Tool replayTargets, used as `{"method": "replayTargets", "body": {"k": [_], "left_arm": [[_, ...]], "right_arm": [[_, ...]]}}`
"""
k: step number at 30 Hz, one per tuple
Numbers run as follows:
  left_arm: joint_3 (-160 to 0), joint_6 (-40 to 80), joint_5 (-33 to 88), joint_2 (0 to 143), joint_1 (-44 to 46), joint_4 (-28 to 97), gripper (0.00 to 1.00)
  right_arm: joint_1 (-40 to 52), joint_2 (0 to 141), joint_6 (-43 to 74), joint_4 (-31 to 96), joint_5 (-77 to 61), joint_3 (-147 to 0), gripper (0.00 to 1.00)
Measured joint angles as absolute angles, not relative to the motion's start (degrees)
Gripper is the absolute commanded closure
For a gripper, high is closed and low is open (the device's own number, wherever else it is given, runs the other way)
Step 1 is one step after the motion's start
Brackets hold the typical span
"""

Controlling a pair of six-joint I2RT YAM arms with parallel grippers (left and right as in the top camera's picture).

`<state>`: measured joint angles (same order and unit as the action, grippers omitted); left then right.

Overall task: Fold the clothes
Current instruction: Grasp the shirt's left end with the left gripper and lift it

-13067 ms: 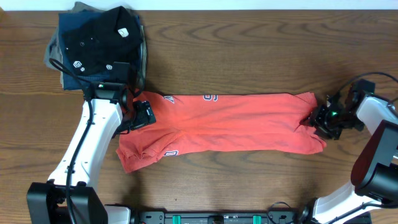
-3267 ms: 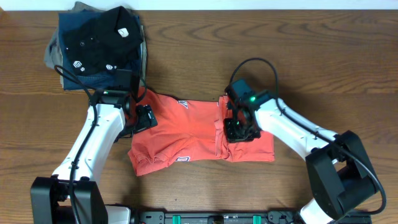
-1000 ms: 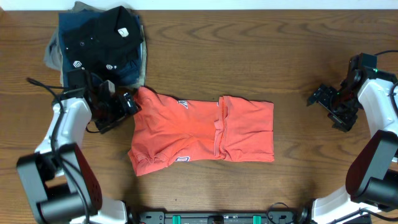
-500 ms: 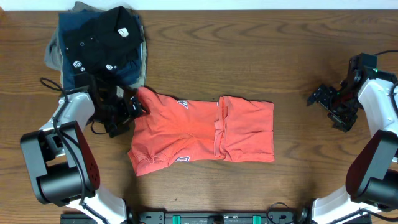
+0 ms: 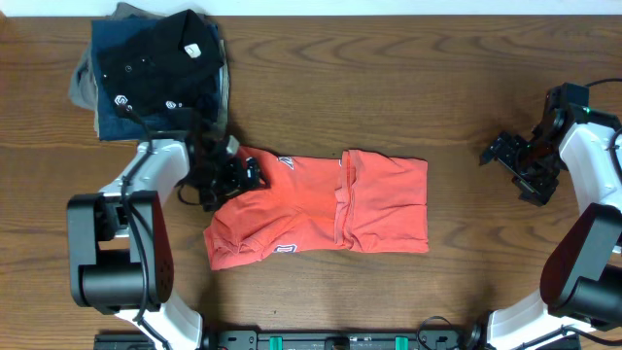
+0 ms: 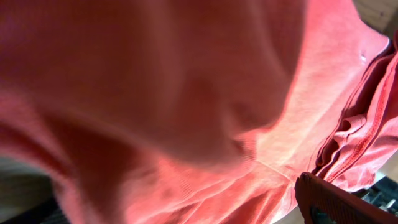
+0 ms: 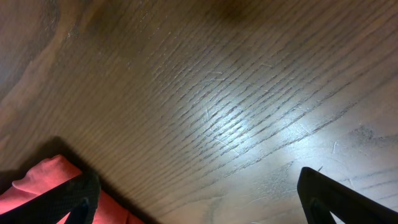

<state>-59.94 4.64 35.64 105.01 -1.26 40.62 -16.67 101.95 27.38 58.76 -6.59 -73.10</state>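
Next, my left gripper eases down a little and closes on the shirt's edge by the garment pile, as it lies just below with cloth between my fingers.
The clothes, a red-orange T-shirt [image 5: 374,199], lie partly folded at the table's middle, with the right part doubled over and a bit of print near the lower left. My left gripper [image 5: 240,177] sits at the shirt's upper left corner. In the left wrist view the red cloth [image 6: 186,93] fills the picture and hides one finger. The other fingertip [image 6: 342,200] shows at the lower right, so the jaws stand wide with cloth between them. My right gripper [image 5: 517,165] hovers open over bare wood far right of the shirt. A corner of the shirt [image 7: 31,186] shows beside its left finger [image 7: 74,196].
A pile of other garments lies at the back left: a black shirt with small white logos [image 5: 160,58] on top of blue cloth [image 5: 109,39] and khaki cloth [image 5: 83,89]. The wooden table [image 5: 389,87] stretches behind and to the right of the shirt.
My left gripper has moved right, from beside the shirt onto its upper left corner, and has pushed that corner inward. The right arm has let go of the shirt and risen.
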Motion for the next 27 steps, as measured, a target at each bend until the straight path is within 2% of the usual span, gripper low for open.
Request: {"method": "replayTargets", "body": {"k": [2,3,9,11,12,13,17,27], "left_arm": [[-59.9,4.8,35.6,105.0,-0.1,40.2,0.07],[-59.9,5.1,35.6,105.0,0.3,40.0,0.14],[-59.7,5.6,33.9,106.5,1.1,39.4,0.72],[-59.5,6.0,32.0,106.7,1.1,39.4,0.81],[-59.5,6.9,31.1,106.7,1.1,39.5,0.91],[-59.5,7.6,30.4,106.7,1.2,39.6,0.94],[-59.9,10.0,27.7,106.7,1.5,41.3,0.94],[-68.6,17.6,7.8,107.2,1.6,61.0,0.94]], "right_arm": [[-16.7,102.0,27.4,58.8,-6.6,-73.1,0.01],[-16.7,102.0,27.4,58.8,-6.6,-73.1,0.01],[-16.7,102.0,27.4,58.7,-6.6,-73.1,0.01],[-16.7,102.0,27.4,58.7,-6.6,-73.1,0.01],[-16.7,102.0,27.4,58.8,-6.6,-73.1,0.01],[-16.7,102.0,27.4,58.7,-6.6,-73.1,0.01],[-16.7,102.0,27.4,58.7,-6.6,-73.1,0.01],[-16.7,102.0,27.4,58.7,-6.6,-73.1,0.01]]}}
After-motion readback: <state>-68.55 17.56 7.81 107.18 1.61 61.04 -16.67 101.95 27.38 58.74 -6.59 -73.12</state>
